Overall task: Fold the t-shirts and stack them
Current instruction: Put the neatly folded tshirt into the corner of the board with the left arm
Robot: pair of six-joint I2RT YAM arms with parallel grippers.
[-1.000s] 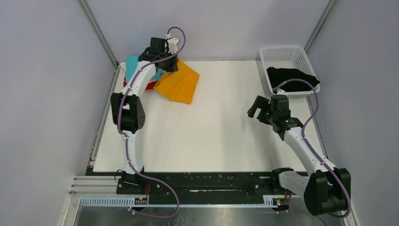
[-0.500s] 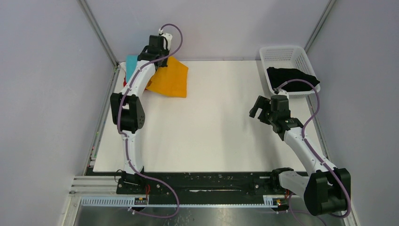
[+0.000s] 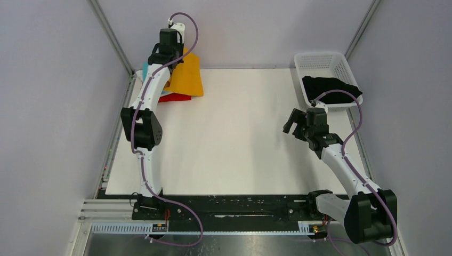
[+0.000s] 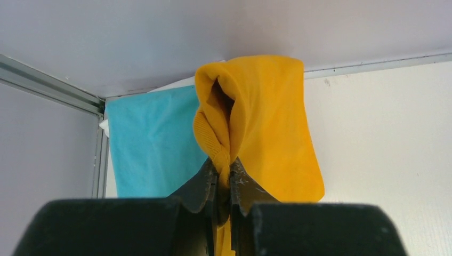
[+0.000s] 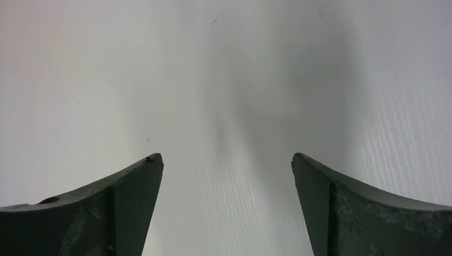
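I will move my left gripper across the teal t-shirt (image 3: 145,70) (image 4: 155,142) toward the side and then down next, because the orange-yellow t-shirt still sticks out past the red t-shirt's edge.
My left gripper (image 3: 171,55) is shut on the orange-yellow t-shirt (image 3: 188,79) and holds it lifted at the table's far left corner. In the left wrist view the gripper (image 4: 229,169) pinches a bunched edge of the folded orange-yellow t-shirt (image 4: 272,122), which hangs over the teal t-shirt (image 4: 152,141). The teal t-shirt (image 3: 146,69) and a red t-shirt (image 3: 175,97) lie stacked beneath it; a white one shows only as a sliver. A black t-shirt (image 3: 330,88) lies in the basket. My right gripper (image 3: 293,124) is open and empty over bare table (image 5: 226,160).
A white plastic mesh basket (image 3: 320,60) stands at the table's far right corner. Grey walls and metal frame rails close in the far left corner next to the stack. The white table (image 3: 240,138) lies between the arms.
My left gripper has carried the orange-yellow t-shirt further back and left, over the stack in the corner. The right arm has barely moved.
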